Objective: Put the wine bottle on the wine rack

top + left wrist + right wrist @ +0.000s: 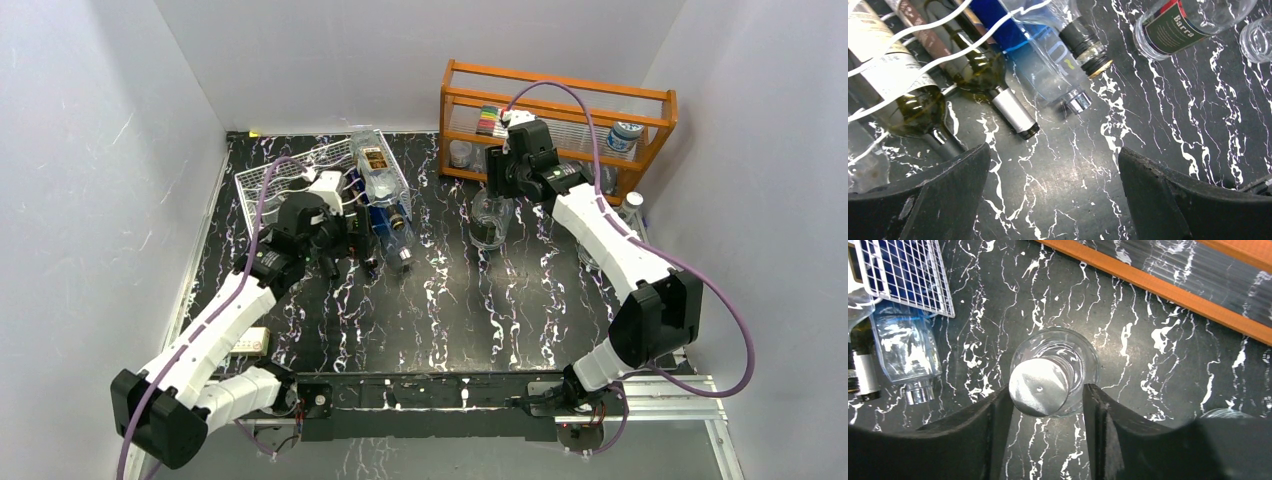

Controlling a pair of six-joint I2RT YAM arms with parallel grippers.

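I should next pull the cap in my right gripper back and down, lay the upright bottle on the bare tabletop and release it, since racked bottles lie.
The wine bottle (pixel 488 222) stands upright in the middle of the table, clear glass with a dark label and a silver cap (pixel 1040 387). Its labelled lower part (pixel 1175 25) shows at the upper right of the left wrist view. My right gripper (pixel 1047 392) reaches down over the bottle top (pixel 497 190); its jaws stand narrow either side of the cap, the left finger against it, a thin gap on the right. The white wire wine rack (pixel 262 185) at the back left holds several lying bottles (pixel 908 75). My left gripper (pixel 1054 160) hangs wide open in front of the rack, holding nothing.
An orange wooden shelf (pixel 560 100) with jars stands at the back right, its rail (pixel 1158 287) just beyond the bottle. Another clear bottle (pixel 632 205) stands by the right arm. Bottle necks (pixel 1015 115) stick out of the rack. A small box (pixel 250 342) lies near the left edge.
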